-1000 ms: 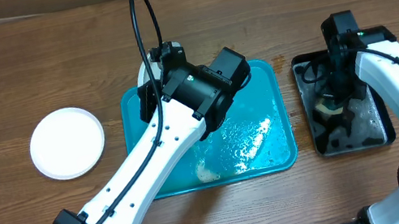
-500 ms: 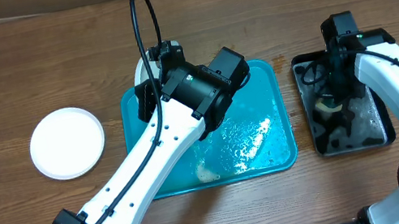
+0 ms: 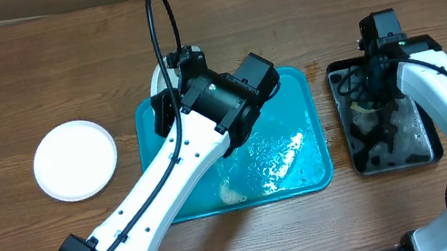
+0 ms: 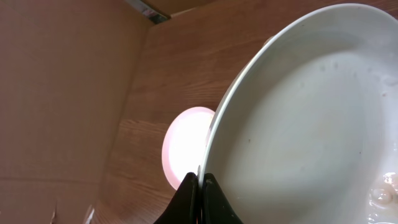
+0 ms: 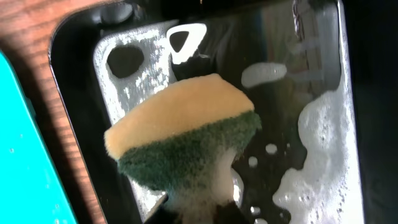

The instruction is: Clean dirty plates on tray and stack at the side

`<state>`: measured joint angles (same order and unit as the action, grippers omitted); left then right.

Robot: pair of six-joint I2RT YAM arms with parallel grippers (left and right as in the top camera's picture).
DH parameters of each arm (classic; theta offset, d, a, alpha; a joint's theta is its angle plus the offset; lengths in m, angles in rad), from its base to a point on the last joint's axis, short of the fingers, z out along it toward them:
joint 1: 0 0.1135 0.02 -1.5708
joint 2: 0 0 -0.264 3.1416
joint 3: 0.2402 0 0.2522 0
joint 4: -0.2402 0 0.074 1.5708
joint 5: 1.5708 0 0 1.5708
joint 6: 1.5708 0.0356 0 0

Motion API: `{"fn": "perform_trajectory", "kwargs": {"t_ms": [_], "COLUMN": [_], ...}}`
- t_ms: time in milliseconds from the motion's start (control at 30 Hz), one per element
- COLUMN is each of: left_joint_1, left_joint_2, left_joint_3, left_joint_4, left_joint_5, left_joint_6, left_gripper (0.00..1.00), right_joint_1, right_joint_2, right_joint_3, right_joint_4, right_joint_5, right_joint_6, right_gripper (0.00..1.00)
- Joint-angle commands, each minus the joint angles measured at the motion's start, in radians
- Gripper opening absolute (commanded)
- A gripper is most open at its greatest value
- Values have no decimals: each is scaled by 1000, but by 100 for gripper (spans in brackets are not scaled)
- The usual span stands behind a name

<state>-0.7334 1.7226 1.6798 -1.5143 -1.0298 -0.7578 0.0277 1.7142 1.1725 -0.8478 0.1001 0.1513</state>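
Observation:
The plate in my left gripper goes left in the overhead view and down onto the flat white plate [image 3: 75, 161] [image 4: 185, 146] next, since that one already lies beside the tray.
My left gripper [image 4: 200, 182] is shut on the rim of a pale plate [image 4: 298, 124] and holds it tilted on edge. In the overhead view this gripper [image 3: 170, 72] is over the far left corner of the turquoise tray [image 3: 302, 102], with the plate's rim [image 3: 158, 82] showing beside it. A white plate [image 3: 75, 160] lies flat on the table to the left and also shows in the left wrist view [image 4: 183, 140]. My right gripper [image 5: 211, 208] is shut on a yellow and green sponge [image 5: 183, 134] above the black tray [image 5: 74, 56]. A third plate is not in view.
The black tray [image 3: 426, 150] holds soapy water and foam [image 5: 317, 155]. The turquoise tray is wet, with foam [image 3: 284, 156] and a pale blob [image 3: 234, 195] near its front edge. My left arm [image 3: 169, 181] crosses the tray's left half.
The left gripper with the plate has shifted slightly to the far left. The right gripper with the sponge has shifted a little over the black tray.

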Motion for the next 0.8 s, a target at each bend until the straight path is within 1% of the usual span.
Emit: {"fn": "perform_trajectory", "kwargs": {"t_ms": [0,67,100,200,267,400,533,633,767], "left_joint_1": [-3,-3,-3,-3,-3,-3,-2,0,12], "left_joint_2": [7,7,7,7,7,7,7,7,7], "left_joint_3": [15,15,15,15,15,15,15,15,15], "left_joint_4": [0,0,-1,-2,-3,-8,-13,-24,-39], "left_joint_5": [-35,-35,-35,-35,-35,-35,-35,-35,-35], "left_joint_6": [-32,-32,-32,-32,-32,-32,-32,-32,-34], "left_gripper": [4,4,4,4,4,4,4,4,4], "right_joint_1": [-2,-2,-2,-2,-2,-2,-2,-2,-2], "right_joint_2": [-1,-1,-1,-1,-2,-8,-34,-65,-124], "right_joint_3": [-39,-63,-72,-77,-74,-42,35,93,114], "right_joint_4": [26,40,44,43,38,-1,-79,-147,-216], "right_joint_5": [-5,-5,-5,-5,-5,-5,-5,-13,-48], "right_joint_6": [-29,-29,-29,-29,-29,-29,-25,-18,-17], "right_gripper": [16,30,33,35,41,59,62,63,64]}}
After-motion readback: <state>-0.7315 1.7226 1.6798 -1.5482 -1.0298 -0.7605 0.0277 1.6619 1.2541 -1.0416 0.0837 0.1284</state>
